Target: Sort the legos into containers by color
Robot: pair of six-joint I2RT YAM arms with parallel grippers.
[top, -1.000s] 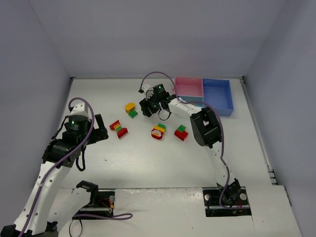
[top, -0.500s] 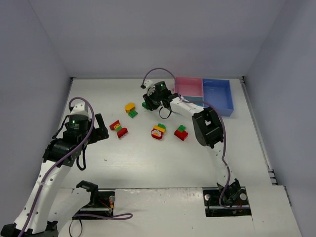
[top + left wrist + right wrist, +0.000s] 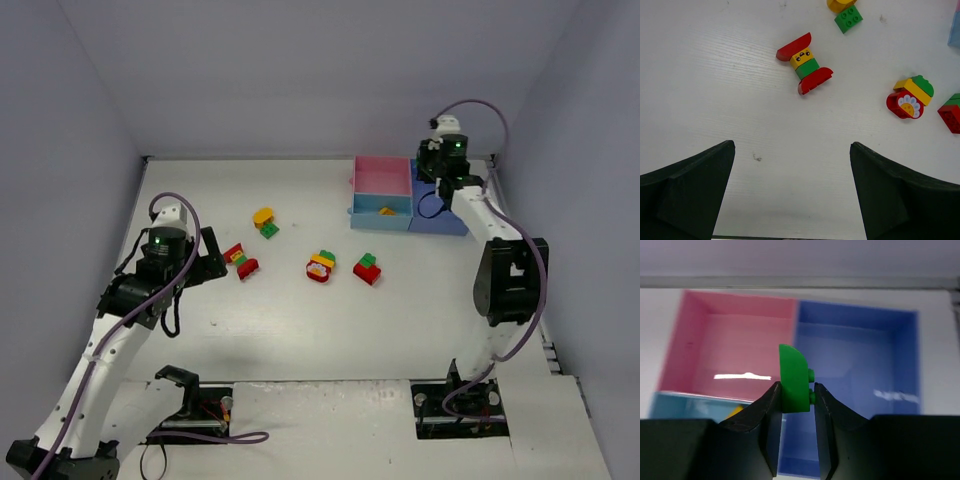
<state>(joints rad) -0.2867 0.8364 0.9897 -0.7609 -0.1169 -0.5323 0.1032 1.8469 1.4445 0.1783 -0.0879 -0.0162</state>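
Observation:
I need to move my left gripper outward past the red-yellow-green clump and then down onto the yellow brick (image 3: 266,222) (image 3: 840,4) of the yellow-green pair, because it still lies on the table and only rests against the green brick.
My right gripper (image 3: 795,399) is shut on a green lego (image 3: 792,376), held on edge above the containers, over the wall between the pink tray (image 3: 740,335) and the medium blue tray (image 3: 860,365). The top view places that gripper (image 3: 438,170) at the back right. A yellow piece (image 3: 386,211) lies in the light blue tray (image 3: 380,218). On the table sit a yellow-green clump (image 3: 266,222), a red-yellow-green clump (image 3: 240,261), a red-yellow-green clump (image 3: 322,266) and a green-red clump (image 3: 367,269). My left gripper (image 3: 792,192) hangs open just short of the red-yellow-green clump (image 3: 805,63).
Grey walls close off the table at the back and on both sides. The joined trays stand against the back right, with the medium blue tray (image 3: 446,205) nearest the right wall. My right arm's elbow (image 3: 508,280) rises along the right side.
My right gripper shut on the green lego near the yellow-green clump and swung right to above the trays. My left arm shifted slightly forward.

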